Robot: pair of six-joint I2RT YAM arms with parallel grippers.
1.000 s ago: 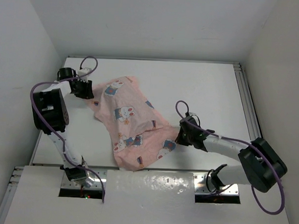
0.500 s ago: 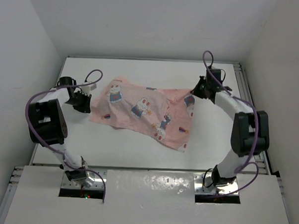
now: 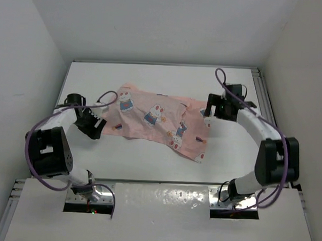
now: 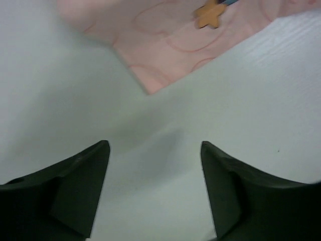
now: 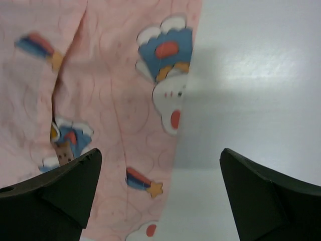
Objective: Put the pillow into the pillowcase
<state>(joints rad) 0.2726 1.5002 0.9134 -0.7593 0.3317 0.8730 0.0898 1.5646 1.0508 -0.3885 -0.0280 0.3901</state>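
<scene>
Next, my right gripper moves back and down onto the edge at the pillowcase's near end, since it still hovers farther out along the pillowcase's side edge.
The pink rabbit-print pillowcase lies spread on the white table, slanting from upper left to lower right. The pillow is out of view in every frame. My left gripper stands open just off the cloth's left corner. In the left wrist view its fingers frame bare table, the left gripper a short way from the pillowcase corner. My right gripper is open at the cloth's right edge. In the right wrist view the right gripper straddles the pillowcase edge, holding nothing.
White walls close in the table on the left, back and right. A metal rail runs along the table's right side. Purple cables loop off both arms. The arm bases sit at the near edge.
Both grippers have opened and let go of the pillowcase, which now lies flatter. The left gripper has moved toward the near side and slightly right; the right one has drawn slightly off the cloth's edge.
</scene>
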